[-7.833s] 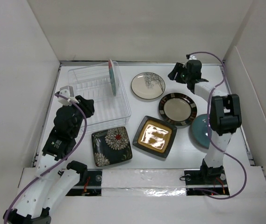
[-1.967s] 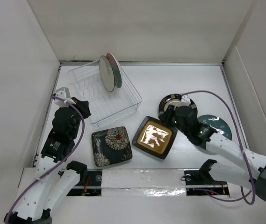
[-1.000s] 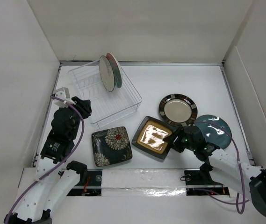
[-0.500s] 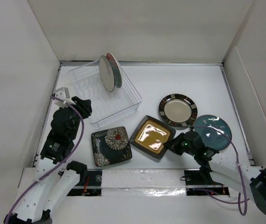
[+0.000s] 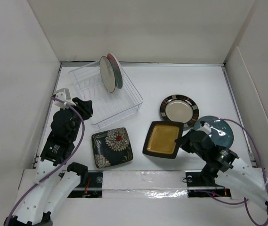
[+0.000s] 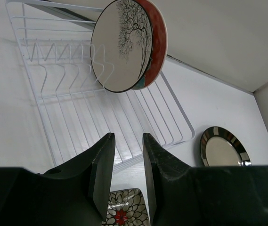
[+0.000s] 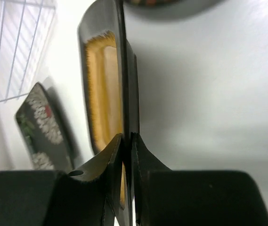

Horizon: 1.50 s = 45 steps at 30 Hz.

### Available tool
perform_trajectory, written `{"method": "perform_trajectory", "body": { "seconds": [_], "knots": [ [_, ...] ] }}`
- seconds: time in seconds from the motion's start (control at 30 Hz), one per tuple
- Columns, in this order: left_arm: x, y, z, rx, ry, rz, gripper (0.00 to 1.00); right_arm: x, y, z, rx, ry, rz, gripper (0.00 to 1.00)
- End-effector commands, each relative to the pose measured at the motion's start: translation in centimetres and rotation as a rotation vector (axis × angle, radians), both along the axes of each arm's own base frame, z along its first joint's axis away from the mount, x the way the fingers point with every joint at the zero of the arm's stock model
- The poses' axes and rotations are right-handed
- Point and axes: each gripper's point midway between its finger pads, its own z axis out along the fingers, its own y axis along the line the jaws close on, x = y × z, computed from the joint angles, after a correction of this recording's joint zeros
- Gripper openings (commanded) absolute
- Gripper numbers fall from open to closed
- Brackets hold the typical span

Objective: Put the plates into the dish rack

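Observation:
Empty rack slots beside the cream plate are outward of my right gripper and to its left in the top view, so next I rise, cross there, go down and let go.
The clear dish rack (image 5: 106, 96) stands at the back left with two round plates upright in it: the cream tree-branch plate (image 6: 122, 44) and the teal-red plate (image 6: 156, 37) behind it. My right gripper (image 5: 181, 140) is shut on the right edge of the amber-centred square plate (image 5: 163, 139), which shows edge-on in the right wrist view (image 7: 103, 89). The dark floral square plate (image 5: 112, 147) lies flat to its left. The striped-rim plate (image 5: 179, 110) and the plain teal plate (image 5: 217, 132) lie at the right. My left gripper (image 5: 84, 108) is open and empty beside the rack's near left.
White walls close in the table on the left, back and right. In the left wrist view the rack's wire floor (image 6: 101, 113) lies ahead of the fingers (image 6: 103, 155). The right arm partly covers the teal plate.
My right gripper has closed on the amber-centred plate's right edge and drawn it to the right, turned square and tilted. The left arm has not moved, but the rack has turned.

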Motion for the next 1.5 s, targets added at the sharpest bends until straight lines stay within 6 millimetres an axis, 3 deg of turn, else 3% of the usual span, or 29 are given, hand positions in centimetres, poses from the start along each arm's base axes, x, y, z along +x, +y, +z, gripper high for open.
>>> {"method": "perform_trajectory", "body": {
  "seconds": [0.0,0.03,0.13,0.17,0.27,0.33,0.4,0.6,0.63,0.67,0.8,0.83,0.87,0.9,0.97,1.0,1.03,1.13,1.23,1.37,1.47],
  "knots": [
    [0.0,-0.2,2.3,-0.012,-0.071,-0.011,0.27,3.5,-1.2,8.1,-0.064,-0.232,-0.077,0.0],
    [-0.1,-0.2,2.4,-0.013,-0.074,-0.014,0.27,4.1,-0.8,11.3,-0.071,-0.307,-0.053,0.0],
    [-0.2,0.1,2.6,-0.013,-0.083,-0.001,0.27,5.5,-0.9,15.4,-0.178,-0.412,-0.05,0.0],
    [-0.2,0.1,2.5,-0.012,-0.08,0.001,0.27,6.0,-1.6,19.0,-0.165,-0.476,-0.1,0.0],
    [-0.3,0.1,2.6,-0.013,-0.082,-0.004,0.27,6.4,-1.6,24.2,-0.179,-0.609,-0.085,0.0],
    [-0.2,0.3,2.8,-0.014,-0.086,0.007,0.27,6.5,-1.6,29.7,-0.146,-0.717,-0.093,0.0],
    [-0.2,0.3,2.8,-0.012,-0.084,0.01,0.27,6.6,-1.1,32.1,-0.117,-0.789,-0.08,0.0],
    [-0.4,0.6,3.1,-0.013,-0.094,0.019,0.28,10.8,5.7,38.5,-0.183,-1.0,0.023,0.0],
    [-0.4,0.6,3.0,-0.012,-0.091,0.021,0.28,11.2,5.9,41.5,-0.197,-1.059,0.019,0.0],
    [-0.5,0.6,3.1,-0.012,-0.095,0.02,0.28,13.6,8.3,40.3,-0.258,-1.036,0.054,0.0],
    [-0.5,0.8,3.2,-0.014,-0.101,0.03,0.28,17.7,13.6,43.2,-0.307,-1.088,0.157,0.0],
    [-0.5,0.8,3.1,-0.01,-0.097,0.031,0.28,18.5,14.7,42.8,-0.348,-1.072,0.19,0.0],
    [-0.6,0.9,3.2,-0.013,-0.1,0.033,0.28,18.9,14.5,46.2,-0.324,-1.118,0.158,0.0],
    [-0.6,0.9,3.1,-0.012,-0.102,0.031,0.28,21.3,17.2,43.8,-0.365,-1.081,0.198,0.0],
    [-0.8,1.1,3.2,-0.015,-0.107,0.039,0.28,23.1,18.9,42.9,-0.41,-1.057,0.221,0.0],
    [-0.8,1.1,3.4,-0.015,-0.109,0.042,0.28,23.3,18.9,45.5,-0.388,-1.092,0.184,0.0],
    [-0.7,1.2,3.3,-0.014,-0.106,0.045,0.28,25.5,21.1,42.2,-0.437,-1.041,0.223,0.0],
    [-0.7,1.0,3.2,-0.012,-0.105,0.036,0.28,28.1,23.3,40.8,-0.465,-1.029,0.218,0.0],
    [-0.6,1.0,3.2,-0.011,-0.102,0.039,0.28,29.4,24.2,40.5,-0.468,-1.046,0.187,0.0],
    [-0.4,0.5,2.9,-0.013,-0.095,0.014,0.28,31.3,26.5,37.4,-0.479,-1.043,0.178,0.0],
    [-0.3,0.6,2.9,-0.011,-0.091,0.02,0.28,32.0,26.9,36.8,-0.526,-1.063,0.153,0.0]
  ]
}}
